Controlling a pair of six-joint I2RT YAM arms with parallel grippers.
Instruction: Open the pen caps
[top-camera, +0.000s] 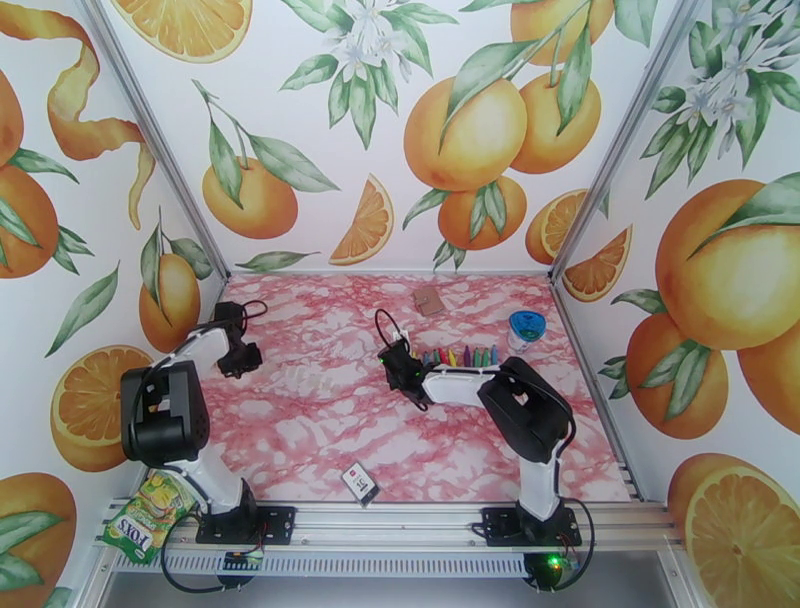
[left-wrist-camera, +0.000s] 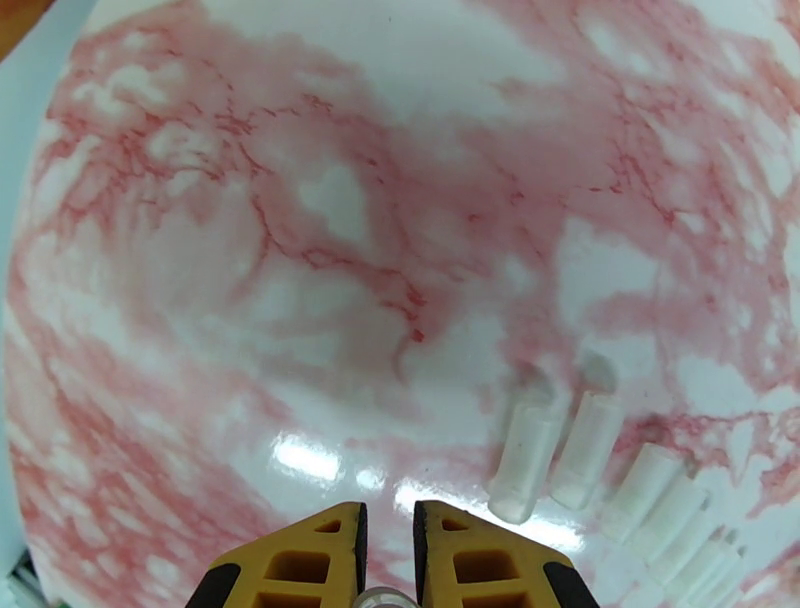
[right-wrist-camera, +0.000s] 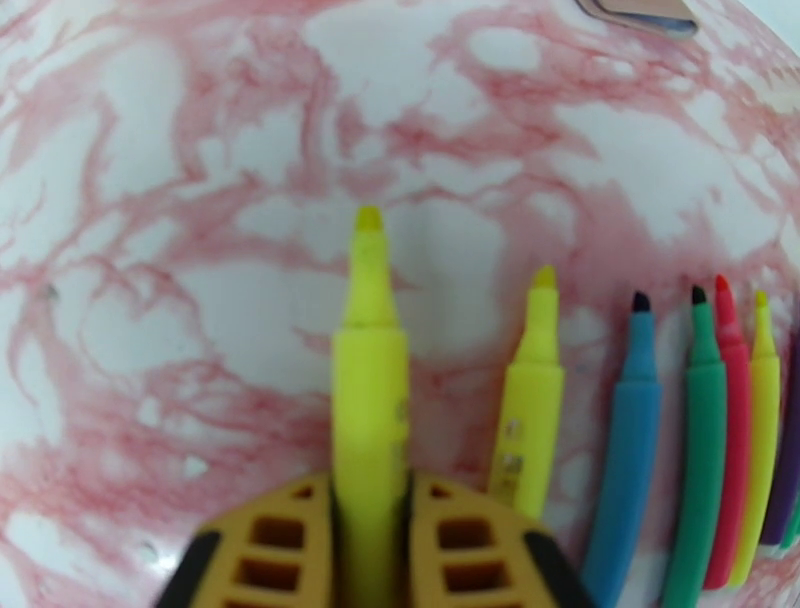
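Note:
My left gripper will move down toward the tabletop beside the nearest clear cap before it lets go of the small clear cap, because the loose caps are already lying together.
My right gripper (right-wrist-camera: 370, 495) is shut on the barrel of a yellow marker (right-wrist-camera: 369, 330) with its tip bare, held just above the table; the same gripper (top-camera: 398, 364) sits at the left end of the marker row (top-camera: 460, 357). To its right lie several uncapped markers: yellow (right-wrist-camera: 528, 410), blue (right-wrist-camera: 628, 440), green (right-wrist-camera: 702, 450), red (right-wrist-camera: 733, 420). Several clear caps (left-wrist-camera: 527, 455) lie side by side on the table, a cap's length ahead and right of my left gripper (left-wrist-camera: 388, 520). Its fingers pinch a small clear cap (left-wrist-camera: 385, 598) low between them. No cap here is coloured like its pen.
A blue-lidded round container (top-camera: 526, 326) stands right of the marker row. A brown card (top-camera: 430, 300) lies near the back wall, and a black-and-white card (top-camera: 360, 483) rests by the front edge. A snack packet (top-camera: 148, 515) hangs off the front left corner.

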